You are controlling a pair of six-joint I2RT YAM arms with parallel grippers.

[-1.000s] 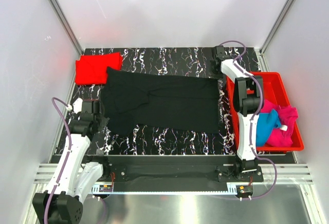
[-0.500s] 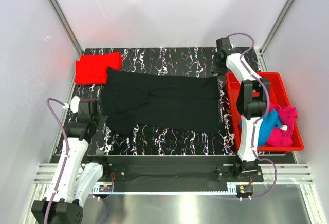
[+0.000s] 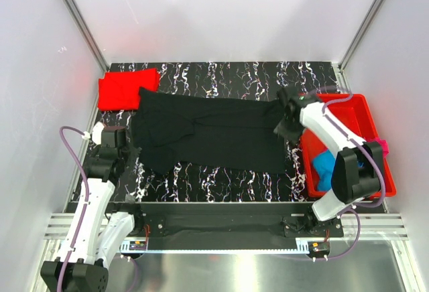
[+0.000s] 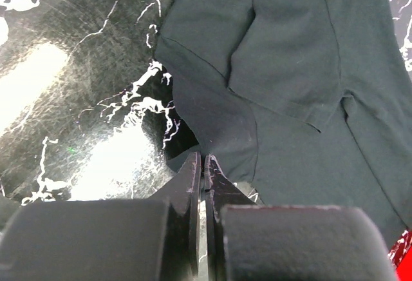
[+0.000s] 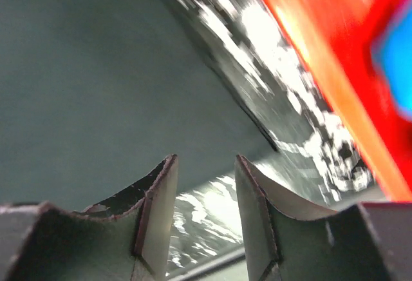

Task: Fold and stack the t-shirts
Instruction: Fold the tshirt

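The black shirt's near corner by the red bin lies below and back from the robot's right gripper, so the right gripper, still empty, needs to come down back onto that corner next.
A black t-shirt lies spread across the middle of the table. A folded red t-shirt lies at the far left corner. A bright blue t-shirt and a magenta one lie in the red bin, mostly hidden by my right arm. My left gripper is at the black shirt's left edge; in the left wrist view it is shut with the shirt's edge drawn into its tips. My right gripper hovers open over the shirt's right edge; it is empty above the cloth.
The red bin stands along the table's right side, close to my right gripper, and its wall shows blurred in the right wrist view. The table is black marble-patterned, with white walls on three sides.
My right arm has swung from the far right corner down and in to the black shirt's right edge. My left gripper has drawn back slightly to the left.
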